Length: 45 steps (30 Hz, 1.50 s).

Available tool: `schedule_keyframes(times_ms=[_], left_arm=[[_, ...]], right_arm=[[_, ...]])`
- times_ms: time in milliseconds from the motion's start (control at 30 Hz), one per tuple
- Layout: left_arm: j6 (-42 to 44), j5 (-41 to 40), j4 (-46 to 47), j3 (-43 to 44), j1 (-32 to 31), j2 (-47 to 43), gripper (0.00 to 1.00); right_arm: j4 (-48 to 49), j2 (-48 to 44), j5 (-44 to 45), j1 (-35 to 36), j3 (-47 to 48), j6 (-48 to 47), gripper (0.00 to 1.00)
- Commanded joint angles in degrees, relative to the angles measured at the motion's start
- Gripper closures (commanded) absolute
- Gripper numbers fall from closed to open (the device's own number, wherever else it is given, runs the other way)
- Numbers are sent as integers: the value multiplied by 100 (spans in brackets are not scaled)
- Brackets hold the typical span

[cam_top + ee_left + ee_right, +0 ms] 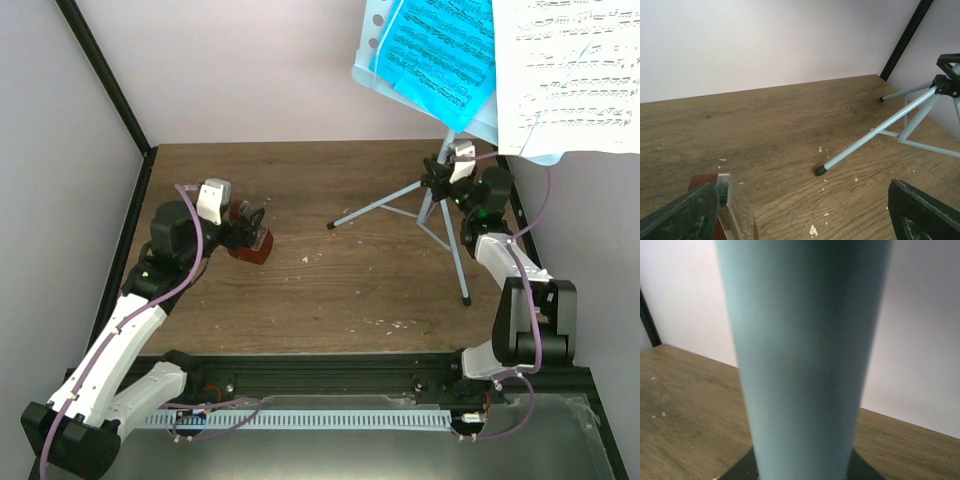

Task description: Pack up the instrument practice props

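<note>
The tabletop is bare at the table's middle, which leaves room for the tripod. My right gripper will next move the stand's pole toward the metronome (251, 246) and release it there.
The pale blue music stand (371, 45) stands at the back right on its pale blue tripod (388, 206). It carries a blue sheet-music page (440, 45) and a white page (570, 70). My right gripper (447, 176) is at the tripod's hub. In the right wrist view the pale blue pole (802, 365) fills the frame, with dark fingers (740, 471) close against both its sides. The red-brown metronome (251, 246) sits left of centre. My left gripper (248, 226) is open beside it. In the left wrist view the gripper (805, 220) spreads wide and the metronome's clear cover (726, 192) lies beside the left finger (680, 215).
A tripod leg (875, 132) with a black foot reaches toward the table's middle. Small pale crumbs lie scattered on the wooden tabletop (330, 290). A black frame post (105, 75) and white walls bound the left and back. A grey rail (330, 418) runs along the near edge.
</note>
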Motion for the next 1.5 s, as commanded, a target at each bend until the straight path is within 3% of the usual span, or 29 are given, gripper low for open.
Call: schedule_keyframes(times_ms=[0,100,467,900,1467], left_arm=[[-70,87,162,-50,-5,-39,7],[-85,96,171,-54,-5,-31,7],[-105,119,180,-54,-5,-55,7],[-113,132,189,-58,-5,-79,7],[-125,120,190,-76,-5,-10,7]], right_arm=[[204,46,-552,463,77,390,97],[377,145,-535,878,95,698,99],[486,646,1406,2694,471,1168,99],[77,696,2001,3254,604,1733,99],[-1089,425,3905,4583,685,2674,99]])
